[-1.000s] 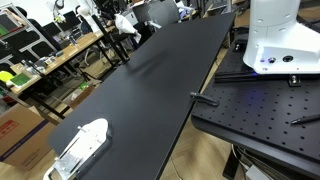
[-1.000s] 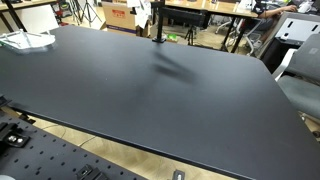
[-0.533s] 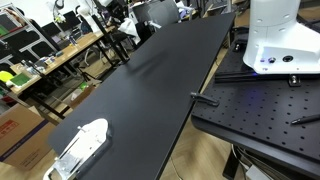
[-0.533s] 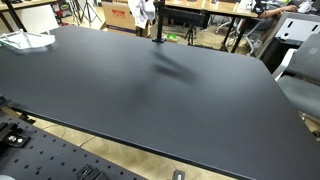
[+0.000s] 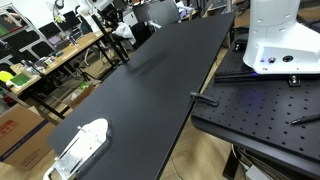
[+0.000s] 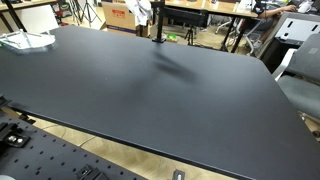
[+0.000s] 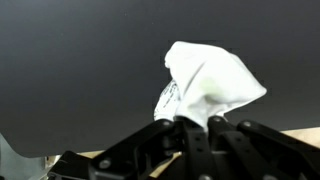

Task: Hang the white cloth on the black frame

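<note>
The bunched part of the white cloth hangs below the gripper's fingers, so next the gripper should stay where it is beside the black frame and open its fingers to release the cloth.
The white cloth (image 7: 205, 82) is bunched up and pinched between my gripper's black fingers (image 7: 190, 122), hanging over the black tabletop in the wrist view. In both exterior views the cloth (image 6: 146, 10) (image 5: 122, 28) shows small at the far end of the table, held up by the gripper beside the black frame (image 6: 157, 28), a thin upright post standing on the table's far edge. Whether the cloth touches the frame I cannot tell. The gripper itself is mostly hidden there.
The long black table (image 5: 150, 90) (image 6: 150, 90) carries a white object near one corner (image 5: 80, 145) (image 6: 25, 40). A black perforated plate (image 5: 260, 110) with a white robot base (image 5: 278, 40) sits beside it. Cluttered benches (image 5: 40, 60) stand beyond.
The cloth and gripper have shifted slightly at the far end of the table near the frame's top. The cloth stays held.
</note>
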Robot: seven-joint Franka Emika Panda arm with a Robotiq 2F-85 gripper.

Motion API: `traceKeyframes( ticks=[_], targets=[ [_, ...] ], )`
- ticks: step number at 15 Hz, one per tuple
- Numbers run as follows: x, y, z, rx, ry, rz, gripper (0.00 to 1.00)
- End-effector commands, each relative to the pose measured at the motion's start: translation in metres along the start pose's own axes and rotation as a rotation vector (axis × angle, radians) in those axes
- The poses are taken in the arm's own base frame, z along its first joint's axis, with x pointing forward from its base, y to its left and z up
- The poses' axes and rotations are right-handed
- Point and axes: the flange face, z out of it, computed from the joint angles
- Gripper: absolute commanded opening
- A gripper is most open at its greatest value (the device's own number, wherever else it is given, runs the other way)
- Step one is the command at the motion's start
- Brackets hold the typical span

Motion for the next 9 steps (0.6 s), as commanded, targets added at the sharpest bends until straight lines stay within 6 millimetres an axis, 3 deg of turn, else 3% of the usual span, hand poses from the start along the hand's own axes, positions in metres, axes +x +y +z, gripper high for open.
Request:
traceKeyframes(
  ticks=[1,5,9],
  targets=[
    [-0.009,-0.007,-0.016,0.009,0.041,-0.013,0.01],
    [-0.009,-0.013,-0.031,0.011,0.076,-0.031,0.01],
    [-0.006,-0.012,-0.029,0.001,0.049,-0.047,0.01]
  ],
)
